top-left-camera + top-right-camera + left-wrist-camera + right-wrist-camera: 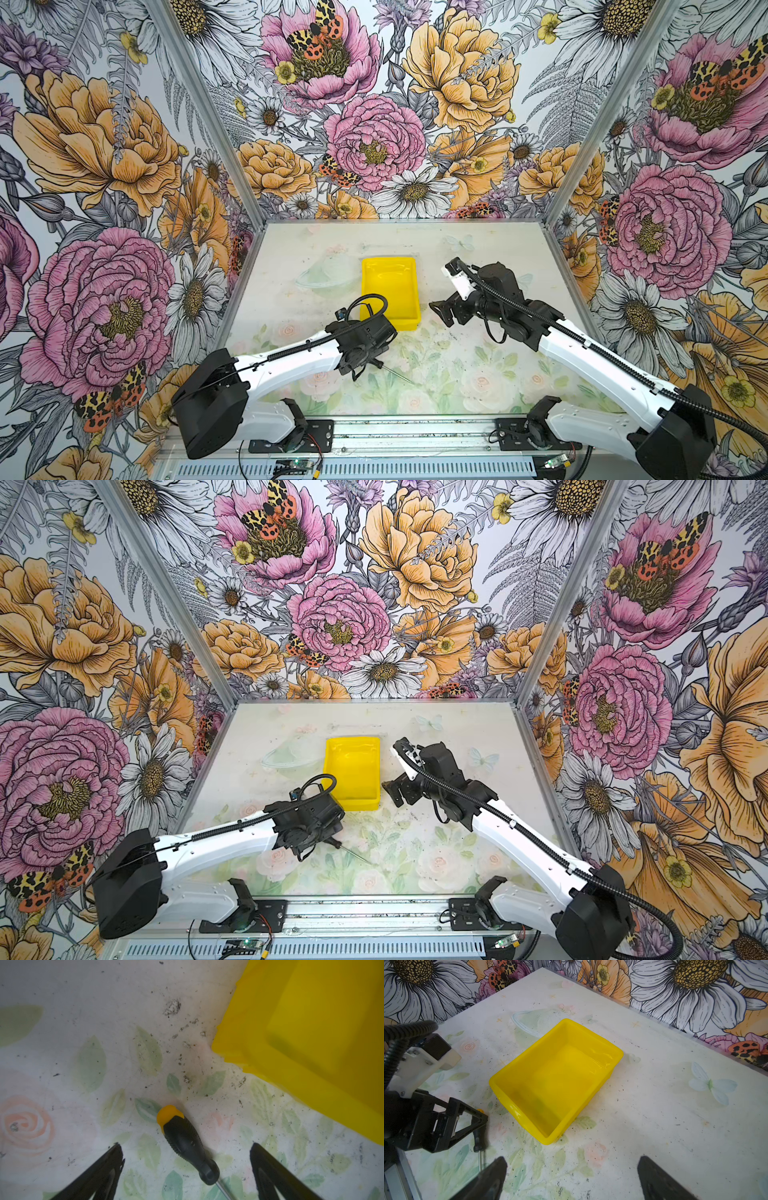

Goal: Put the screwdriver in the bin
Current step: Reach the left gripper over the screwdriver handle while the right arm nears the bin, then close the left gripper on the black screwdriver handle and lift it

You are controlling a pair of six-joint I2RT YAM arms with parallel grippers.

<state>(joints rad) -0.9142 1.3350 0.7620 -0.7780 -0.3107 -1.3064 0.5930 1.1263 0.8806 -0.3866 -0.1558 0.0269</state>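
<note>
The screwdriver lies below my left gripper, between both fingers, so I should lower the gripper and close its fingers on the black handle's half nearer the screwdriver's shaft (194, 1157).
The screwdriver (185, 1142), with its black handle and yellow butt, lies flat on the table; both top views show only its thin silver shaft (397, 374) (355, 854). My left gripper (185, 1145) is open and low over it, one finger on each side of the handle, neither touching. The yellow bin (388, 261) (353, 739) stands just beyond, empty, and its wall (249, 1043) fills a corner of the left wrist view. My right gripper (572, 1159) (438, 309) hangs open to the right of the bin's rim (517, 1110), holding nothing.
The tabletop is a pale floral mat with dark specks (172, 1006). Flowered walls close in the back and both sides. A faint pale-green wing-like shape (521, 1022) is printed on the mat to the left of the bin.
</note>
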